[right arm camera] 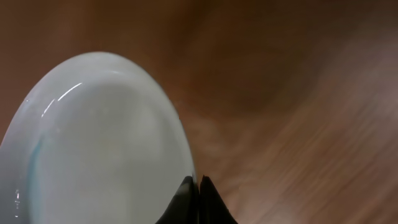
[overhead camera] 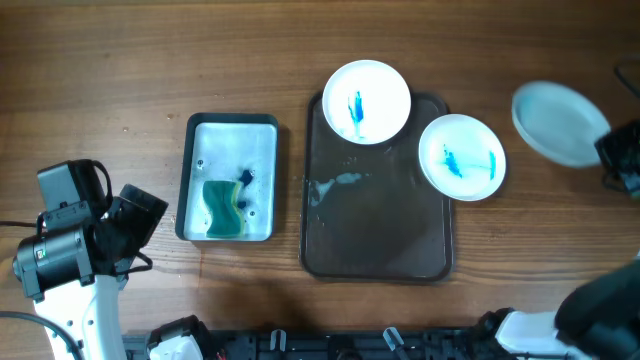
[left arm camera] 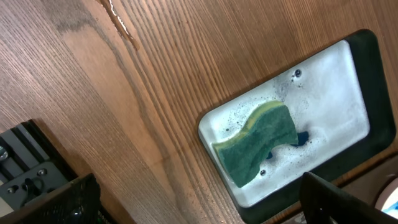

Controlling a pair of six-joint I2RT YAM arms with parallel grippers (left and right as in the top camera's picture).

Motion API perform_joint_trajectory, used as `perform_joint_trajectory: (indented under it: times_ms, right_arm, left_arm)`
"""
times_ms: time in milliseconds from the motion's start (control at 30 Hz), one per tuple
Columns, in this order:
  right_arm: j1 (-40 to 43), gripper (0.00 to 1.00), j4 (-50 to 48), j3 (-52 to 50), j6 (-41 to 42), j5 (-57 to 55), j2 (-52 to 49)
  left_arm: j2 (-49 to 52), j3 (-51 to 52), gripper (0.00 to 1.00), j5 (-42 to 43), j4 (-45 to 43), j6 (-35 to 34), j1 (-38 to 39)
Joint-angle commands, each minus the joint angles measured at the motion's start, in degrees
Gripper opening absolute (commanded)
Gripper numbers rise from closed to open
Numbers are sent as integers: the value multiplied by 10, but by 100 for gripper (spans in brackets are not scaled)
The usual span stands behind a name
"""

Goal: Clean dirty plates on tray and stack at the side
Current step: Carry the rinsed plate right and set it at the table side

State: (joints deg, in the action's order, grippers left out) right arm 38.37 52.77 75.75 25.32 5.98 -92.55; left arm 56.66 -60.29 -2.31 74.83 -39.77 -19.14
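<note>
The plain plate is tilted. I need to lower my right gripper and pull it back slightly before I lay that plate flat beside the nearer smeared plate.
The dark tray [overhead camera: 375, 235] lies in the middle of the table. Two white plates bear blue smears: one [overhead camera: 367, 100] overlaps the tray's far rim, the other [overhead camera: 462, 157] overlaps its right rim. A third plate [overhead camera: 558, 122], plain white, is held tilted above the table at the far right. My right gripper [overhead camera: 606, 150] is shut on that plate's rim; in the right wrist view the fingertips [right arm camera: 198, 186] pinch the edge of the plate [right arm camera: 99, 143]. My left gripper [overhead camera: 135, 215] is open and empty, its jaws [left arm camera: 199, 208] wide apart over bare wood.
A smaller black-rimmed tray [overhead camera: 232, 119] with soapy water and a green-yellow sponge [overhead camera: 225, 208] stands left of the dark tray; it also shows in the left wrist view [left arm camera: 367, 124] with the sponge [left arm camera: 258, 143]. A wet smear [overhead camera: 335, 185] lies on the dark tray.
</note>
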Motion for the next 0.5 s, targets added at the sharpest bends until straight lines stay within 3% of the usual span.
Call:
perform_joint_trajectory:
  times_ms: [0, 200, 267, 300, 367, 467]
  right_arm:
    - [24, 4, -20, -34, 1, -48, -65]
    - [22, 8, -35, -71, 8, -83, -115]
    - [22, 41, -33, -72, 4, -86, -114]
    - [22, 48, -32, -71, 1, -80, -108]
    - [20, 51, -31, -71, -19, -34, -90]
    - [1, 55, -35, -71, -70, 133, -47]
  left_arm:
    - [-5, -6, 100, -3, 0, -6, -3]
    - [-5, -6, 100, -3, 0, -6, -3]
    - [-5, -6, 100, -3, 0, -6, -3]
    - [-5, -6, 100, -3, 0, -6, -3]
    - [-5, -6, 100, -3, 0, -6, -3]
    - [-5, -6, 100, -3, 0, -6, -3]
